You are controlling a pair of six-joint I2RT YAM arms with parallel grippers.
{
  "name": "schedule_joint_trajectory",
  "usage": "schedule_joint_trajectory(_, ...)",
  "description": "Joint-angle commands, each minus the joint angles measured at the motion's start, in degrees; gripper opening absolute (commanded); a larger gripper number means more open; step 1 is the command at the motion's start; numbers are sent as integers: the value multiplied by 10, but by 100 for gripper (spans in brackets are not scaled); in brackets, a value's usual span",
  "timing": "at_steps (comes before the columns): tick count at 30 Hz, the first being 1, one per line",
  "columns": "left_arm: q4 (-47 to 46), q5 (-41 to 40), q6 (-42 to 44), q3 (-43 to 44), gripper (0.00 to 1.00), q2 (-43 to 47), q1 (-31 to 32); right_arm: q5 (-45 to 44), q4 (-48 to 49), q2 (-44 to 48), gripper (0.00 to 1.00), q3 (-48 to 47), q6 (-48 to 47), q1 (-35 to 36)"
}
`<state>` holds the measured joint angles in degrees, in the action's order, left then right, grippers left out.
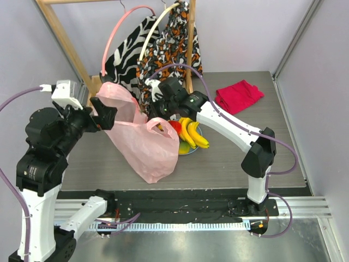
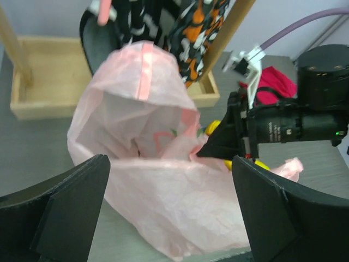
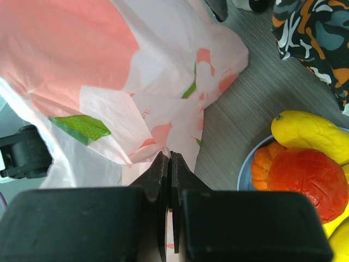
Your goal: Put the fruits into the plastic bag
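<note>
Next, the left gripper moves its open fingers outward around the darker pink part of the bag's far rim [image 1: 118, 90] [image 2: 145, 71] and closes there, since that part stands unheld outward of it.
The pale-pink plastic bag [image 1: 143, 143] stands open-mouthed on the table between my arms. My right gripper [image 3: 169, 155] is shut on a pinch of the bag's rim; in the top view this right gripper [image 1: 157, 117] is at the bag's right edge. My left gripper [image 2: 169, 164] is wide open in front of the bag [image 2: 163, 191], at its left side [image 1: 106, 113], holding nothing. Bananas [image 1: 193, 134], a red apple [image 3: 308, 177], an orange [image 3: 260, 164] and a yellow-green fruit [image 3: 305, 131] lie on a blue plate [image 3: 244, 173] just right of the bag.
A wooden rack with hangers carries patterned garments [image 1: 169, 43] behind the bag; its wooden base tray [image 2: 38, 76] is at the back left. A folded red cloth [image 1: 239, 94] lies at the back right. The right arm's forearm [image 2: 305, 125] reaches over the plate.
</note>
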<state>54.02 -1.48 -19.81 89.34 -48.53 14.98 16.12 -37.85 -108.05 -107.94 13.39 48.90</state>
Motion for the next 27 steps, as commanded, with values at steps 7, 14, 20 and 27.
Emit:
schedule_joint_trajectory(7, -127, -5, 209, 30, 100, -70, -2, 46, 13, 6, 1, -18, -23, -4)
schedule_joint_trajectory(14, -132, -17, 189, 107, 100, -165, -2, 52, 11, 10, 1, -17, -24, -4)
schedule_joint_trajectory(20, -62, -2, 214, 163, 100, -218, -3, 51, 9, 11, 1, -19, -28, -5)
schedule_joint_trajectory(27, 1, 19, 239, 168, 100, -225, -11, 52, 8, 9, 1, -18, -29, -12)
